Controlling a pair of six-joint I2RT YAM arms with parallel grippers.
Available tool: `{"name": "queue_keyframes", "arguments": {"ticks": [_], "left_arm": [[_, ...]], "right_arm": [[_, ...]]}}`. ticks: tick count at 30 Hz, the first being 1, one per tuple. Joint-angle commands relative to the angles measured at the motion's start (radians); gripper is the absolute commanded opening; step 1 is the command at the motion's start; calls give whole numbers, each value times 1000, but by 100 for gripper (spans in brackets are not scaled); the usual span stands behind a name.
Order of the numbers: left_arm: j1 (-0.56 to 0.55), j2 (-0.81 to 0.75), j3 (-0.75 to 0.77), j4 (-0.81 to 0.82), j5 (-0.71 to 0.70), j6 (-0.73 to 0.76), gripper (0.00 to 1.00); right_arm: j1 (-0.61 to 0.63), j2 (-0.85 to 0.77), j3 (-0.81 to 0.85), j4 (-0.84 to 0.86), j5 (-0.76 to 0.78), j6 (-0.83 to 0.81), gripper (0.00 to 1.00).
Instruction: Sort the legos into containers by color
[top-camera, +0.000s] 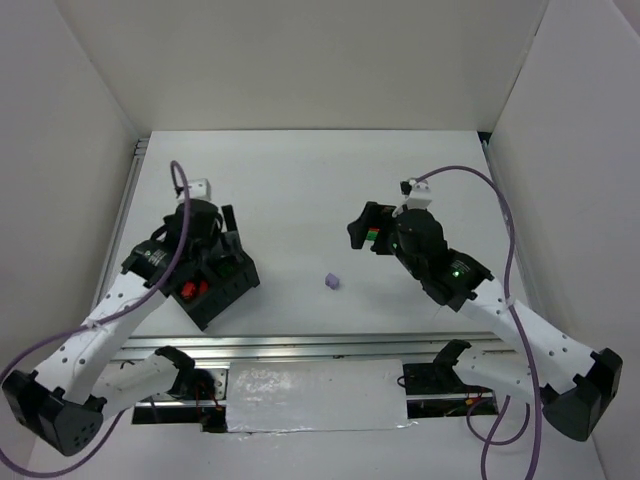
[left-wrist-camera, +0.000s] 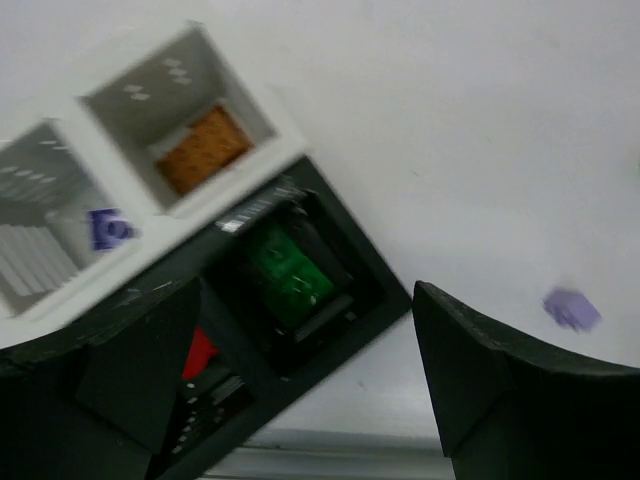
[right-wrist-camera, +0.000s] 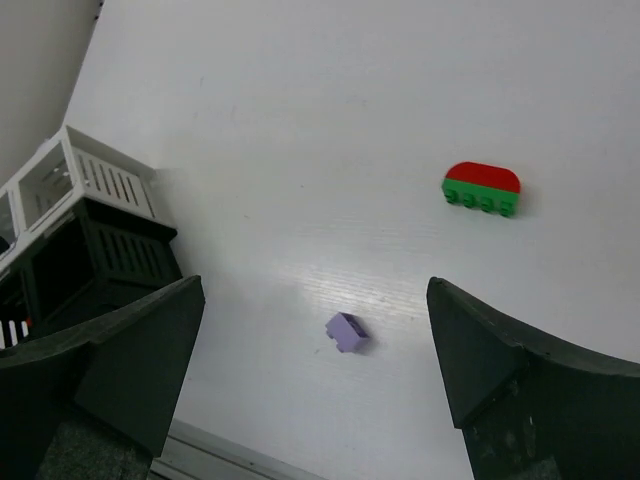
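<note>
The lilac brick (top-camera: 332, 282) is alone in the middle of the table, outside the boxes, so the robot's left gripper should move toward it, to the right in the top view, and go down onto it.
The black box (top-camera: 222, 290) sits at the left, under my left gripper (top-camera: 212, 262). In the left wrist view the box (left-wrist-camera: 370, 285) holds a green brick (left-wrist-camera: 290, 270) in one compartment and a red brick (left-wrist-camera: 200, 352) in another. My left gripper (left-wrist-camera: 300, 400) is open and empty above it. A pale lilac brick (top-camera: 332, 282) lies alone mid-table, and also shows in the left wrist view (left-wrist-camera: 572, 308) and the right wrist view (right-wrist-camera: 346, 332). A red-on-green stacked brick (right-wrist-camera: 482, 188) lies on the table beyond it. My right gripper (right-wrist-camera: 315, 370) is open and empty, above the red-and-green brick.
A white slatted box (left-wrist-camera: 140, 120) adjoins the black box and holds an orange brick (left-wrist-camera: 205, 150) and a blue piece (left-wrist-camera: 108, 228). It also shows in the right wrist view (right-wrist-camera: 85, 175). A metal rail (top-camera: 300, 345) runs along the near table edge.
</note>
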Motion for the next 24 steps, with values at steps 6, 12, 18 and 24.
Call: {"name": "queue_keyframes", "arguments": {"ticks": [6, 12, 18, 24], "left_arm": [[-429, 377, 230, 106, 11, -30, 100], [-479, 545, 246, 189, 34, -47, 100], [-489, 605, 218, 225, 37, -25, 99], [-489, 723, 212, 274, 97, 13, 100]], "right_arm": [[-73, -22, 46, -180, 90, 50, 100], [-105, -34, 135, -404, 208, 145, 100], [-160, -50, 129, -466, 210, 164, 100], [-164, -16, 142, -474, 167, 216, 100]]}}
